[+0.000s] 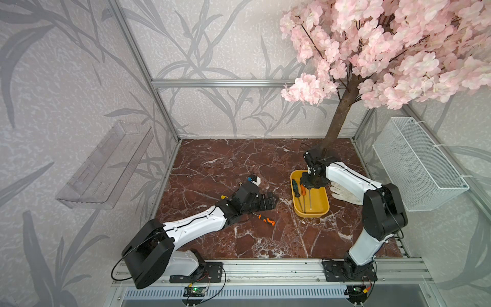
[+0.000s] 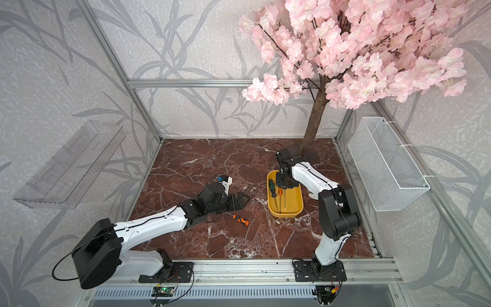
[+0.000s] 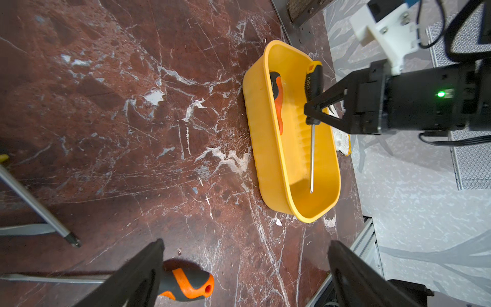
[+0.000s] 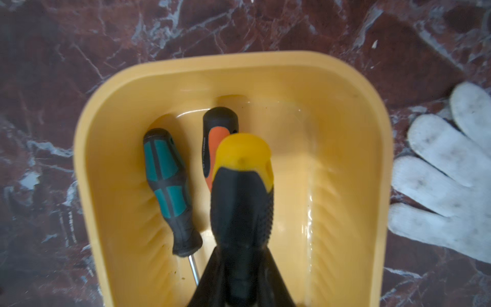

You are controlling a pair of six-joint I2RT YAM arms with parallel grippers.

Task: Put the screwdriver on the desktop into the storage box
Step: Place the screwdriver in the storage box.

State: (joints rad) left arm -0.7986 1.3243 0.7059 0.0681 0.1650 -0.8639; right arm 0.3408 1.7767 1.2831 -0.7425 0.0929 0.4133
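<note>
My right gripper moves down into the yellow box (image 1: 322, 210) next and releases the black-and-yellow screwdriver, since the box's bare bottom beside the orange-and-black one is below that gripper.
The yellow storage box (image 1: 322, 210) (image 3: 265, 159) sits at the right of the desktop (image 1: 225, 164). Over its far end my right gripper (image 1: 308, 186) (image 4: 240, 265) is shut on a black-and-yellow screwdriver (image 4: 241, 202) (image 3: 313, 82), whose shaft (image 1: 310, 198) runs down into the box. Two more lie in the box: a teal-handled one (image 4: 167, 186) and an orange-and-black one (image 4: 215, 138). Another orange-and-black screwdriver (image 1: 267, 220) (image 3: 188, 283) lies on the desktop. My left gripper (image 1: 273, 200) (image 3: 245, 243) is open, raised well above the desktop.
A white work glove (image 1: 342, 194) lies right of the box. A yellow-tipped tool (image 1: 222, 197) lies partly under my left arm. The tree trunk (image 1: 340, 117) rises behind the box. A white mesh basket (image 1: 417, 164) hangs on the right wall, a clear shelf (image 1: 103, 164) on the left.
</note>
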